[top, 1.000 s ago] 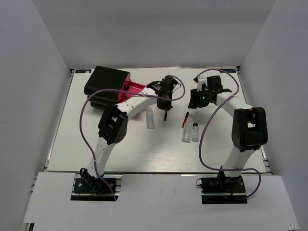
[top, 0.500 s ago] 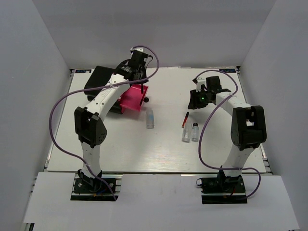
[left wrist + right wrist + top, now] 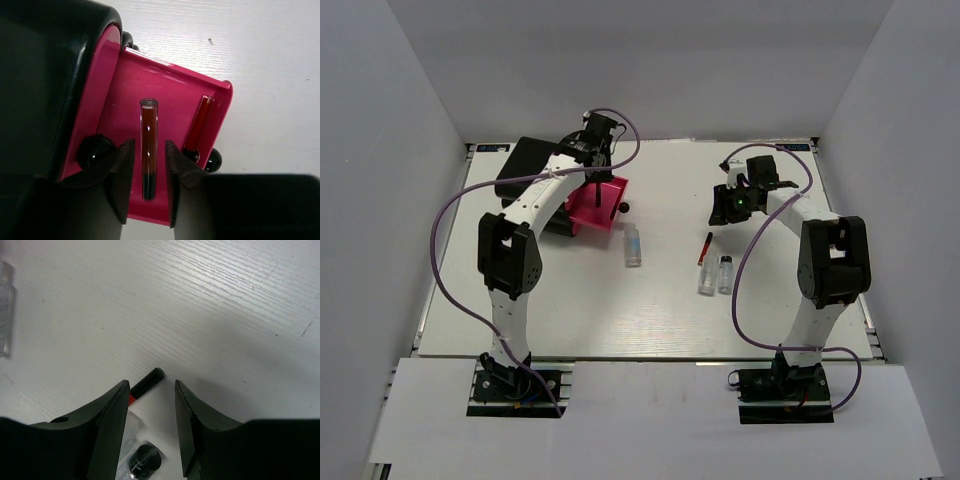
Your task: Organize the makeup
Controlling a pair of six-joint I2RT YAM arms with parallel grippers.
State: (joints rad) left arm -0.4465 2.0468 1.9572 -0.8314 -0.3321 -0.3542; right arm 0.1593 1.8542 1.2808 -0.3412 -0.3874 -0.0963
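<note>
My right gripper is to lower its fingers next, to the left in the top view, around the stick's black end (image 3: 709, 237) (image 3: 148, 382), which is clear of bottles.
The pink drawer (image 3: 597, 208) stands pulled out of the black box (image 3: 530, 165). My left gripper (image 3: 598, 172) hangs over it. In the left wrist view a dark-red stick (image 3: 149, 145) lies between my open left gripper (image 3: 150, 144), with a gap on each side. A second red stick (image 3: 199, 125) lies in the same drawer (image 3: 175, 95). My right gripper (image 3: 722, 208) is open above the table. In the right wrist view its jaws (image 3: 151, 383) frame the black end of a red-and-black stick (image 3: 149, 379), beside a black-capped clear bottle (image 3: 145, 462).
On the table lie one clear bottle (image 3: 633, 245), two more bottles (image 3: 706, 278) (image 3: 725, 272) and the red-and-black stick (image 3: 705, 247). The drawer's black knob (image 3: 213, 160) sticks out toward the table. White walls close in three sides.
My left arm swung from the table's middle back to the pink drawer with the dark-red stick. Its jaws have now parted from the stick. The right arm barely moved.
</note>
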